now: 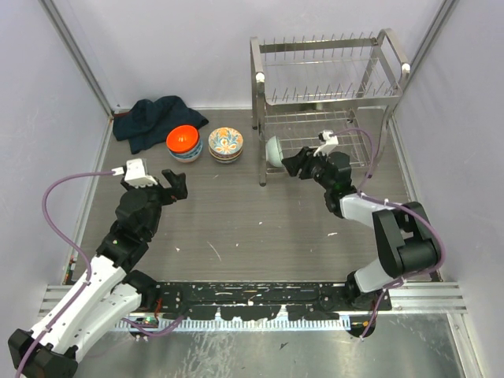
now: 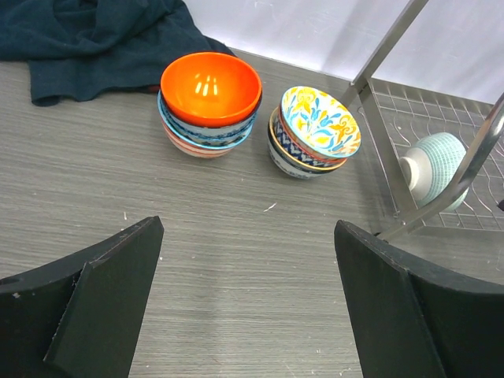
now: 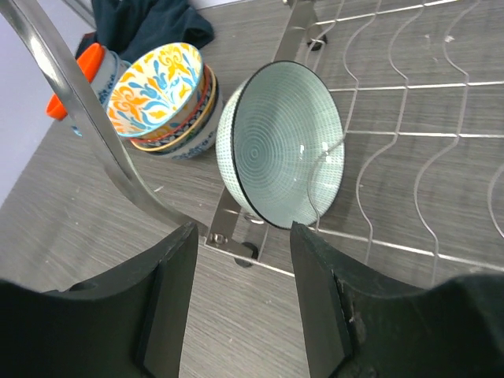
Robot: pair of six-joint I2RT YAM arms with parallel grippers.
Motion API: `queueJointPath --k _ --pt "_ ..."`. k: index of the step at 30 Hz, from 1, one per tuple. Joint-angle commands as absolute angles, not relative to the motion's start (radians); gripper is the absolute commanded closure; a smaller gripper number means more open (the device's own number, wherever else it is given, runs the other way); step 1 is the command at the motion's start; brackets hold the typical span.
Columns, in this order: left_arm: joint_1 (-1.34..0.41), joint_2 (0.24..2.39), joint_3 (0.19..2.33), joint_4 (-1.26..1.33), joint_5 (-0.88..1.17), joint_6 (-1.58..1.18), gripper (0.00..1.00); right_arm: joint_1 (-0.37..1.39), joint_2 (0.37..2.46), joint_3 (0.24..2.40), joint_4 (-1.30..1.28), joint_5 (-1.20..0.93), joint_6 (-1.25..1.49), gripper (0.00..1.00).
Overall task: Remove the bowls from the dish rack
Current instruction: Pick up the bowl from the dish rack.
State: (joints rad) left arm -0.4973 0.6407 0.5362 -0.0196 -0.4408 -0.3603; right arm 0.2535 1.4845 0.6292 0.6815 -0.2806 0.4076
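Note:
The bowl's near rim (image 1: pixel 280 162) (image 3: pixel 239 175) is still just beyond the fingers of my right gripper, so this gripper should next move outward and to the left in the top view to straddle it.
The silver wire dish rack (image 1: pixel 331 79) stands at the back right. On its lower tier a pale mint bowl (image 1: pixel 273 150) (image 3: pixel 283 142) stands on edge at the left end, leaning on a wire. My right gripper (image 1: pixel 290 164) (image 3: pixel 242 232) is open, its fingertips just short of the bowl's lower rim, and a rack bar and table show between the fingers. Left of the rack an orange bowl (image 1: pixel 183 142) (image 2: pixel 211 88) tops one stack and a floral bowl (image 1: pixel 226 143) (image 2: pixel 319 122) tops another. My left gripper (image 1: pixel 175 183) (image 2: pixel 248 228) hovers wide open and empty in front of the stacks.
A dark blue cloth (image 1: pixel 153 118) lies bunched at the back left, behind the orange stack. The rack's curved corner tube (image 3: pixel 79 118) crosses just left of my right fingers. White walls close in on both sides.

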Motion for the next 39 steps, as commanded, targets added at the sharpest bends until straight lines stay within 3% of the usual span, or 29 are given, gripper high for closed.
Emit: queueJointPath --k 1,23,39 --pt "-0.493 0.637 0.521 0.027 -0.430 -0.351 0.02 0.222 1.555 0.703 0.875 -0.423 0.451 0.44" --pt "-0.493 0.656 0.507 0.069 -0.438 -0.337 0.02 0.171 1.895 0.883 1.155 -0.656 0.599 0.43" --pt "-0.494 0.667 0.501 0.084 -0.436 -0.336 0.02 0.169 2.013 0.921 1.322 -0.726 0.719 0.62"
